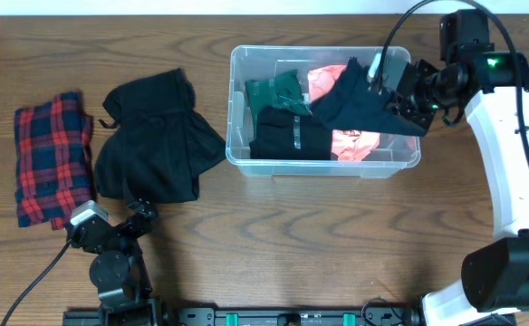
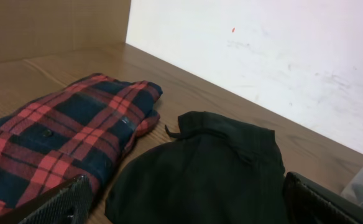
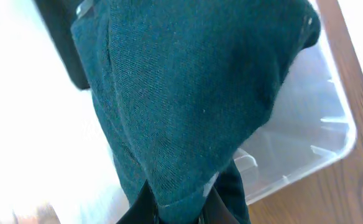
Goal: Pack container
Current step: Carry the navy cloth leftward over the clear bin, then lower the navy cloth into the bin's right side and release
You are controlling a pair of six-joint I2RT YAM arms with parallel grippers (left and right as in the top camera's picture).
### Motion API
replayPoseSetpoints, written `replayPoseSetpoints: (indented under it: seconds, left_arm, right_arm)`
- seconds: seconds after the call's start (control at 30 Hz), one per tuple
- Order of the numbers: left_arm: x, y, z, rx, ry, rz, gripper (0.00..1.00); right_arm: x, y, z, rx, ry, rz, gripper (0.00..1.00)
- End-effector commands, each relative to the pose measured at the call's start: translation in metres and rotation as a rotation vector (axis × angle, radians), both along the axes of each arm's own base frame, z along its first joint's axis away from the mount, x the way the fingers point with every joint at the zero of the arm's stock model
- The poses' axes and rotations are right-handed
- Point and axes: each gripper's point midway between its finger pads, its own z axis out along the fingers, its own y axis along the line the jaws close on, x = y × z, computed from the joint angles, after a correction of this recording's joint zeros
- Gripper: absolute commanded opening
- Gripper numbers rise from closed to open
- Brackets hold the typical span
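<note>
The right gripper lowers the dark teal garment [image 1: 360, 104], still hanging past the tub's rim, inside and back toward the tub's near side beside the black garment next.
The container [image 1: 237, 109], a clear plastic tub, stands at the table's centre right and holds a green garment [image 1: 275, 91], a black garment [image 1: 292, 138] and a salmon pink one [image 1: 355, 143]. My right gripper [image 1: 393, 91] is shut on a dark teal garment [image 1: 360, 104] and holds it over the tub's right half; in the right wrist view the cloth [image 3: 194, 93] hangs from the fingers [image 3: 180, 208] above the tub's corner [image 3: 330, 134]. My left gripper [image 2: 188, 202] is open and empty near the front left edge, in front of a black garment [image 2: 212, 168].
A red and navy plaid shirt [image 1: 52, 158] lies folded at the far left, also in the left wrist view [image 2: 57, 140]. A black garment [image 1: 156, 145] lies crumpled between it and the tub. A white wall [image 2: 281, 56] runs along the table's far edge.
</note>
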Motion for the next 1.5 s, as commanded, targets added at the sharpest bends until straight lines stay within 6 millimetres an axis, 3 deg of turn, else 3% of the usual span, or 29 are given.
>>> replayPoseSetpoints:
  seconds: [0.0,0.27,0.47,0.6,0.67,0.83,0.93,1.03,1.1,1.17,1.27,1.4,1.47]
  left_arm:
    - [-0.003,0.004,-0.018,-0.007,0.056,0.025,0.98]
    - [-0.003,0.004,-0.018,-0.007,0.056,0.025,0.98]
    - [-0.003,0.004,-0.018,-0.007,0.056,0.025,0.98]
    - [-0.003,0.004,-0.018,-0.007,0.056,0.025,0.98]
    - [-0.003,0.004,-0.018,-0.007,0.056,0.025,0.98]
    - [-0.003,0.004,-0.018,-0.007,0.056,0.025,0.98]
    - [-0.003,0.004,-0.018,-0.007,0.055,0.025,0.98]
    - [-0.003,0.004,-0.018,-0.007,0.056,0.025,0.98]
    - [-0.003,0.004,-0.018,-0.007,0.056,0.025,0.98]
    - [-0.003,0.004,-0.018,-0.007,0.056,0.025,0.98]
    - [-0.003,0.004,-0.018,-0.007,0.056,0.025,0.98]
    - [-0.003,0.004,-0.018,-0.007,0.056,0.025,0.98]
    - [-0.003,0.004,-0.018,-0.007,0.056,0.025,0.98]
  right_arm:
    - [-0.011,0.007,-0.016,-0.019,0.014,0.144,0.01]
    - [-0.036,0.022,-0.048,0.066,0.094,0.235,0.01]
    - [-0.038,0.024,-0.071,0.080,0.099,0.238,0.01]
    - [-0.037,0.029,-0.073,0.107,0.087,0.245,0.01]
    - [-0.034,0.033,-0.070,0.139,0.074,0.246,0.06]
    - [-0.032,0.036,-0.068,0.175,0.100,0.171,0.44]
    - [-0.032,0.035,-0.069,0.171,0.105,0.157,0.50]
    - [-0.031,0.035,-0.068,0.176,0.109,0.139,0.75]
    - [-0.027,0.035,-0.067,0.189,0.111,0.096,0.80]
    - [-0.018,0.035,-0.065,0.211,0.106,0.031,0.79]
    - [-0.009,0.037,-0.061,0.253,0.114,-0.071,0.68]
    - [-0.001,0.038,-0.057,0.325,0.168,-0.254,0.29]
    - [0.000,0.039,-0.057,0.351,0.203,-0.328,0.04]
